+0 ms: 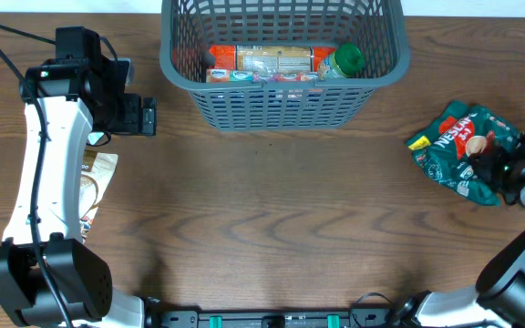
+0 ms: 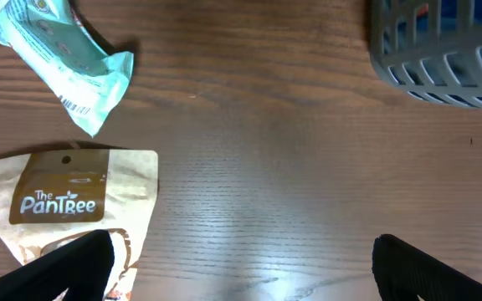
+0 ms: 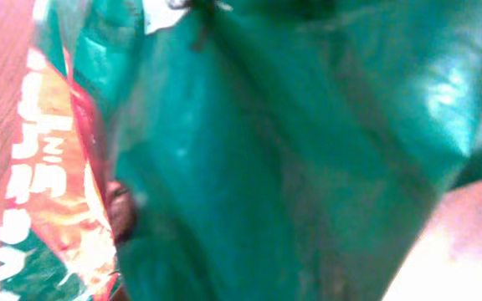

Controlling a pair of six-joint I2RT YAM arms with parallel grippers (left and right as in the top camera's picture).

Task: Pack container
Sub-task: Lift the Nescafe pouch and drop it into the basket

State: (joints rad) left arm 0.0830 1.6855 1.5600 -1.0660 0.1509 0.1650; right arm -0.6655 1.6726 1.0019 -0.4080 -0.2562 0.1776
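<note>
Next, my right gripper should lift over the basket (image 1: 281,107), which stands outward and to its left in the overhead view, then lower and release the bag on the packs.
The dark grey lattice basket (image 1: 281,107) stands at the back centre and holds several snack packs (image 1: 276,62). Its corner shows in the left wrist view (image 2: 442,58). My left gripper (image 1: 149,117) hovers left of the basket, open and empty (image 2: 241,251). A tan "The PanTree" pouch (image 2: 65,196) and a pale teal pack (image 2: 57,58) lie below it; the pouch also shows overhead (image 1: 98,178). My right gripper (image 1: 498,170) is at the right end of a crumpled green snack bag (image 1: 463,141). That bag fills the right wrist view (image 3: 291,150) and hides the fingers.
The wooden table (image 1: 272,219) stretches between the two arms. The left arm's cable (image 1: 7,55) loops at the back left. The right arm comes in from the table's right edge.
</note>
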